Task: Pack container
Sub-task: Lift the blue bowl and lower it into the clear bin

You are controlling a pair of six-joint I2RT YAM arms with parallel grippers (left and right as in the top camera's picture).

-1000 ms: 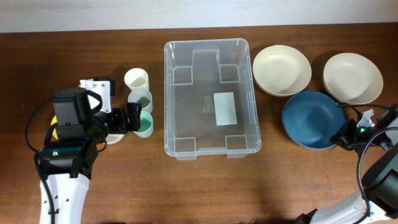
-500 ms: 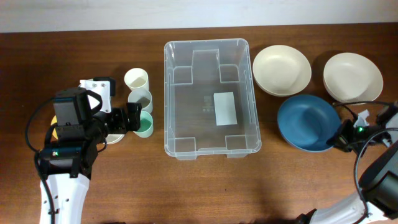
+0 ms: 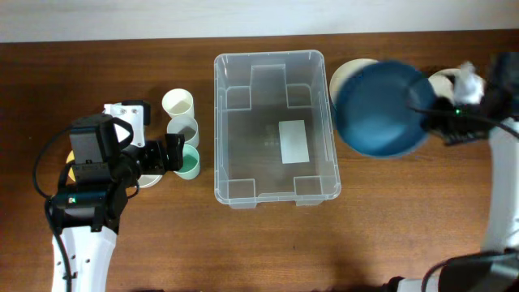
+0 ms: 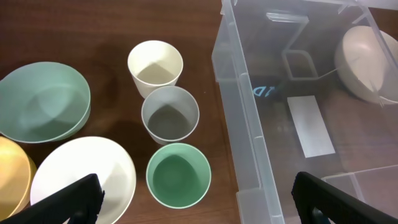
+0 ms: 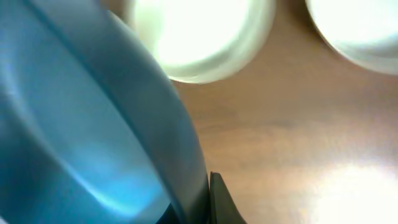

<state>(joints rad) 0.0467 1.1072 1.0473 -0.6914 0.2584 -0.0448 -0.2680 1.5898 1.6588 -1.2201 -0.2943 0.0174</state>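
Note:
The container's empty bottom lies left of my right gripper in the overhead view, so I will lift the bowl across the container's side, lower it there and release.
The container (image 3: 217,130) is a large clear bin in the middle of the table, with only a white label on its floor. My right gripper (image 3: 438,109) is shut on the rim of a blue bowl (image 3: 379,108), held in the air just right of the container. In the right wrist view the blue bowl (image 5: 81,124) fills the left side, and one dark finger (image 5: 217,202) presses against its rim. My left gripper (image 4: 193,199) hangs open over a green cup (image 4: 178,174), left of the container wall (image 4: 249,124), holding nothing.
A grey cup (image 4: 170,114) and a cream cup (image 4: 155,64) stand behind the green one. A pale green bowl (image 4: 42,101), a white bowl (image 4: 84,174) and a yellow one (image 4: 12,180) lie further left. Two cream bowls (image 5: 199,31) (image 5: 360,31) sit at the back right, one of them partly under the blue bowl.
The right gripper has lifted the blue bowl off the table and carried it left and towards the back, over the cream bowls. The left arm has not moved.

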